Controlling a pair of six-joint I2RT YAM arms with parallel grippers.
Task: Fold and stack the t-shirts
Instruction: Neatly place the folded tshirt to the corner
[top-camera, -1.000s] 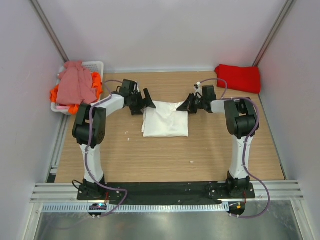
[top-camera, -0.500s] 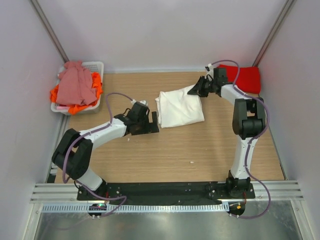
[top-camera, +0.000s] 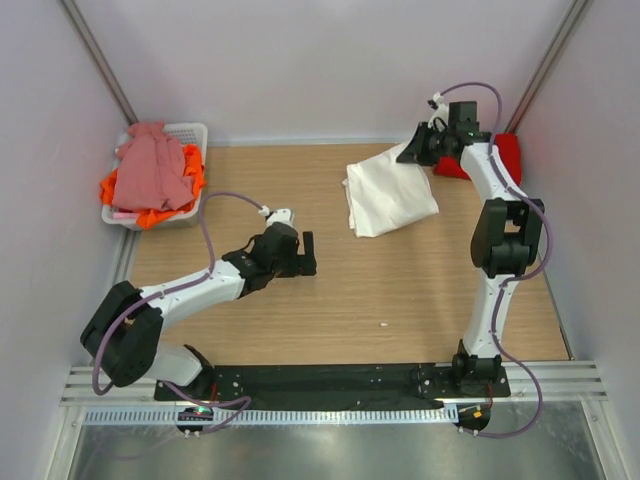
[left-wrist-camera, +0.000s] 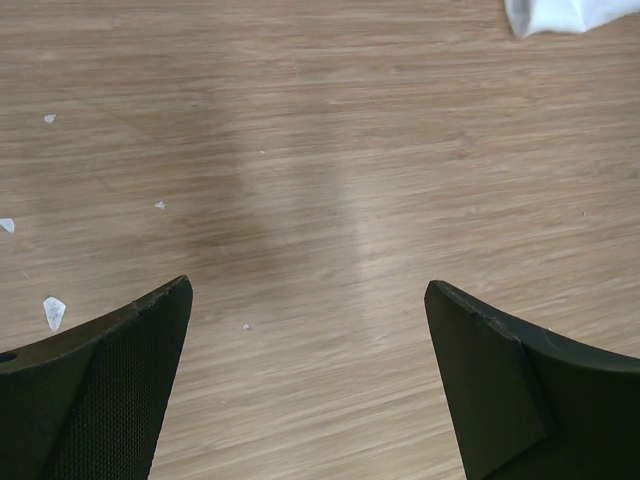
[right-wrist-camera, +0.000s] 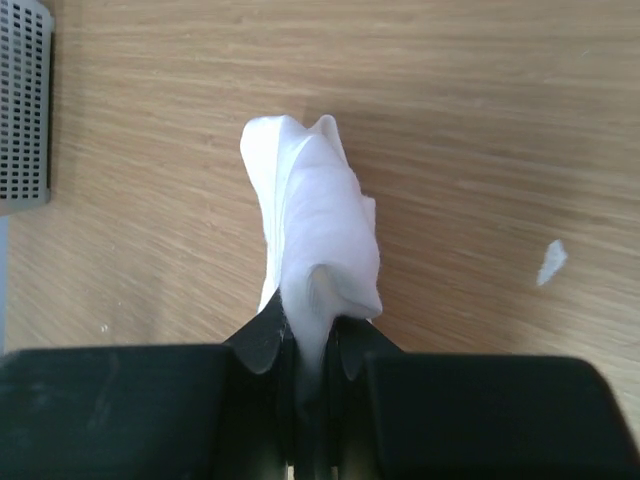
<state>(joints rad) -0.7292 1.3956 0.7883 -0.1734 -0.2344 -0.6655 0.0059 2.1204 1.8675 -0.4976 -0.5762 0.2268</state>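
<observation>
The red t-shirt (top-camera: 507, 150) is right of my right gripper in the top view, so I will bring the white t-shirt (top-camera: 390, 198) over it and let go to stack them.
The folded white t-shirt (top-camera: 390, 198) lies at the back right of the table, its far corner lifted by my right gripper (top-camera: 412, 155). In the right wrist view that gripper (right-wrist-camera: 310, 335) is shut on a bunched fold of the white t-shirt (right-wrist-camera: 315, 230), which hangs away from the jaws over the wood. A red t-shirt (top-camera: 507, 150) sits in the back right corner, partly hidden behind the right arm. My left gripper (top-camera: 308, 253) is open over bare wood, apart from the cloth; its wrist view shows wide jaws (left-wrist-camera: 307, 290) and a white shirt corner (left-wrist-camera: 560, 12) at the top edge.
A white slotted basket (top-camera: 192, 131) stands at the back left, holding a dusty pink shirt (top-camera: 150, 168) over an orange one (top-camera: 192, 165). The basket's edge (right-wrist-camera: 22, 100) also shows in the right wrist view. Small paper scraps (left-wrist-camera: 52, 312) dot the wood.
My right gripper has dragged the white t-shirt from the table's middle toward the back right, near the red one. My left gripper has let go and drawn back toward the near left.
</observation>
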